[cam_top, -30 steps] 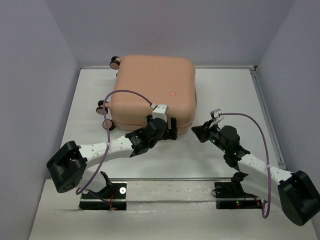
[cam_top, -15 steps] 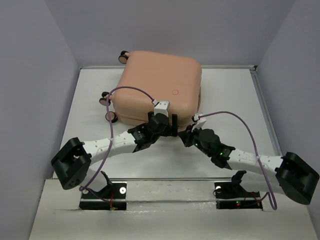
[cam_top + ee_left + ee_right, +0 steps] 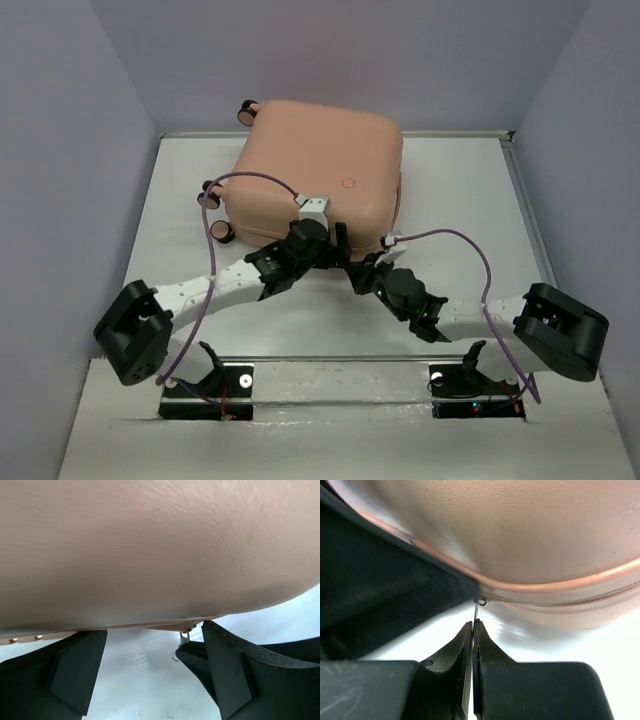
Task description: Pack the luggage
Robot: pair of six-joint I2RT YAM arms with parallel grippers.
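Note:
My left gripper will swing left in the top view, off the luggage's rim onto the middle caster wheel, as that wheel sticks out clear of the luggage.
The peach-pink luggage lies flat and closed at the back of the table and fills the top of both wrist views. My left gripper is open at its near edge, one finger either side of a stretch of the rim. My right gripper comes in from the right, shut on the thin metal zipper pull that hangs from the zipper line. The left wrist view shows the same pull beside its right finger, with the right gripper's black tip just below it.
Caster wheels stick out on the luggage's left side. Purple cables loop over both arms. Grey walls close in the table on three sides, and a raised rail runs along the right edge.
The luggage has shifted right and turned slightly. My right arm has swung left to the luggage's near edge and now pinches the zipper pull. The left gripper has stayed at that edge.

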